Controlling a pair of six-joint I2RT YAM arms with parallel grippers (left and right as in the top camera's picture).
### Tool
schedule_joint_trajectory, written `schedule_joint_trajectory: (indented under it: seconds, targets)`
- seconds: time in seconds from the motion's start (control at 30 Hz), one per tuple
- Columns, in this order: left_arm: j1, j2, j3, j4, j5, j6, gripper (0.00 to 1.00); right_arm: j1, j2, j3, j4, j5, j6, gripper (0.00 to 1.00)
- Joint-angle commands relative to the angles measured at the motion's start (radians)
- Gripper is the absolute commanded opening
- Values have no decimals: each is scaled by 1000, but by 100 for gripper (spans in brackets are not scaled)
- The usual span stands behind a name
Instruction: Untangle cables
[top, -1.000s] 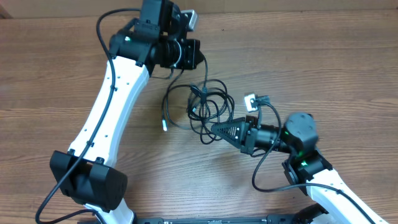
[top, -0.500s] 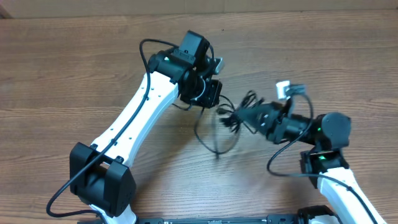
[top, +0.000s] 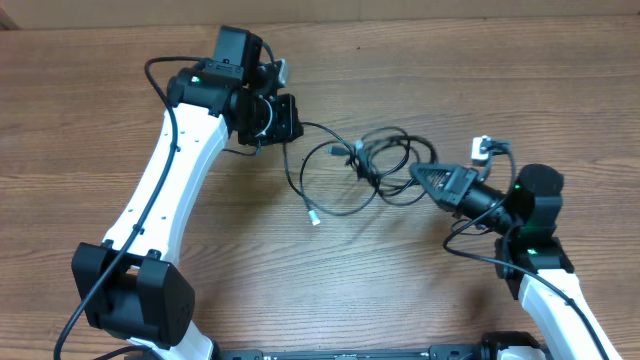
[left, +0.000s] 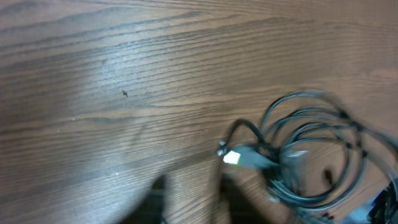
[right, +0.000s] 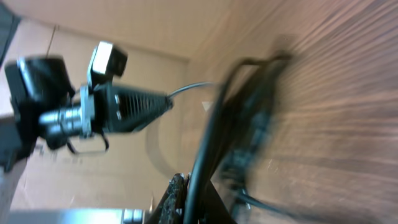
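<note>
The piece of cable in my right gripper runs into the bunched loops. I will next move my right gripper to the left in the overhead view, over those loops, and release the piece of cable there.
The black cables lie as a loose tangle of loops on the wooden table between my two grippers. One plug with a white tip lies free at the front left of the tangle. My left gripper is shut on a cable end, which runs right from its jaws into the tangle. My right gripper is shut on a strand at the tangle's right side. The left wrist view is blurred and shows the loops and a plug. The right wrist view shows the held cable rising from the jaws, and the left gripper beyond.
The wooden table stretches to the left and back. A cardboard wall runs along the far edge. The thicker arm wires loop beside the left arm and the right arm.
My left arm has pulled back to the left with its cable end. My right gripper has shifted slightly right. The bunched cables have spread out into wider loops between them.
</note>
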Motion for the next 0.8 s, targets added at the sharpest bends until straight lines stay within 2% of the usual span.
schedule_joint_trajectory:
  seconds: [0.0,0.03,0.17,0.27,0.37,0.57,0.63,0.7,0.77]
  targets:
    - [-8,-24,1,3,-13,-43,92,62,-10,7,-5,-42,1,4]
    - [-11,-24,1,3,-19,-43,100,78,-10,7,-12,-42,1,4]
    - [-16,-24,1,2,-39,-43,100,117,-10,7,-50,-41,0,8]
    - [-16,-24,1,3,-39,-56,100,127,-10,7,-90,-41,0,15]
    - [-17,-24,1,2,-39,-83,100,127,-10,7,-100,-42,14,16]
    - [-24,-24,0,2,-39,-96,99,127,-10,7,29,-81,60,33]
    - [-32,-24,0,2,-39,-96,100,127,-10,7,61,-27,4,43]
    - [-40,-24,0,1,-39,-96,99,127,-9,7,-20,78,-68,50]
    - [-51,-24,0,-3,-38,-96,100,127,-9,7,-144,198,-80,61]
